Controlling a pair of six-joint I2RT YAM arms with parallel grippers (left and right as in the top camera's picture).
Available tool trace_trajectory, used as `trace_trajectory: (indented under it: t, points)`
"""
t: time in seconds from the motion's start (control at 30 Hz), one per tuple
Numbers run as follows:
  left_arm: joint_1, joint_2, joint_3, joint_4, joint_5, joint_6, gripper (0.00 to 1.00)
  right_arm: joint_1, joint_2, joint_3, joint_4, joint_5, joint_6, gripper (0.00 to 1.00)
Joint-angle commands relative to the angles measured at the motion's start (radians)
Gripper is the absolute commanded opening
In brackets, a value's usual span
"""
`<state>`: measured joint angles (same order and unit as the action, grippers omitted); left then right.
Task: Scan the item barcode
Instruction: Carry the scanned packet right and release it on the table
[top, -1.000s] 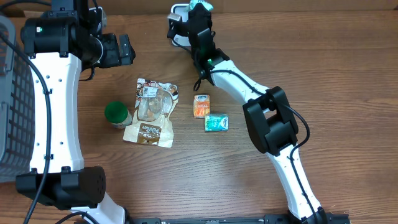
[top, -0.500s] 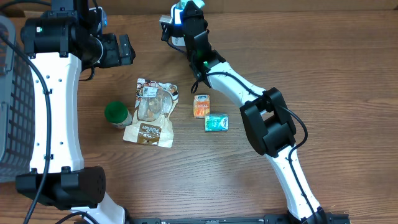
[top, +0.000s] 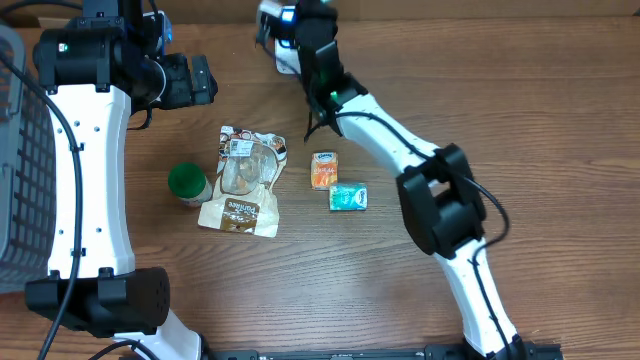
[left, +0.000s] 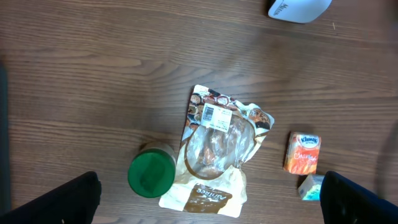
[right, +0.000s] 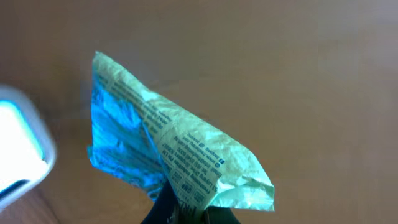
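My right gripper swings back and to the right in the overhead view next, then down onto the bare table, clear of the scanner (top: 286, 62) and other items.
My right gripper (right: 186, 214) is shut on a crinkled green foil packet (right: 186, 163) with small print on its side, held up in the air. A white scanner (right: 17, 149) shows at the left edge of the right wrist view, its blue light falling on the packet. From overhead, the right gripper (top: 300, 20) is at the table's far edge, just above the scanner (top: 286, 62). My left gripper (left: 205, 208) hangs open high above the table, its dark fingertips (left: 53, 199) at the lower corners, nothing between them.
On the table lie a brown-and-white pouch (top: 243, 180) with a barcode label, a green-lidded jar (top: 187, 183), an orange carton (top: 323, 170) and a teal packet (top: 348, 197). A grey basket (top: 20, 150) stands at the left edge.
The right arm has lifted the green packet straight up, over the scanner. The left arm has not moved.
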<state>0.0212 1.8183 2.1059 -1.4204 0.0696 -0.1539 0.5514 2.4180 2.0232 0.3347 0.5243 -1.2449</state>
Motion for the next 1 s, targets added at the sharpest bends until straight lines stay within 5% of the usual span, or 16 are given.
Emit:
trace_trajectory:
  t: [0.0, 0.2, 0.27, 0.43, 0.6, 0.97]
  points:
    - [0.004, -0.006, 0.0, 0.0, -0.006, -0.006, 1.0, -0.004, -0.218, 0.018, -0.031, 0.146, 0.484, 0.04]
    - [0.004, -0.006, 0.0, 0.0, -0.006, -0.007, 0.99, 0.016, -0.377, 0.018, -0.54, 0.287, 0.82, 0.04]
    - [0.004, -0.006, 0.0, 0.0, -0.006, -0.007, 1.0, 0.026, -0.441, 0.018, -0.876, 0.272, 1.117, 0.04]
    - [0.003, -0.006, 0.0, 0.0, -0.006, -0.007, 1.0, -0.001, -0.481, 0.018, -1.403, -0.123, 1.527, 0.04]
    - [0.003, -0.006, 0.0, 0.0, -0.006, -0.007, 1.0, -0.079, -0.48, -0.004, -1.57, -0.357, 1.609, 0.04]
    - [0.004, -0.006, 0.0, 0.0, -0.006, -0.007, 0.99, -0.441, -0.476, -0.064, -1.646, -0.517, 1.615, 0.04]
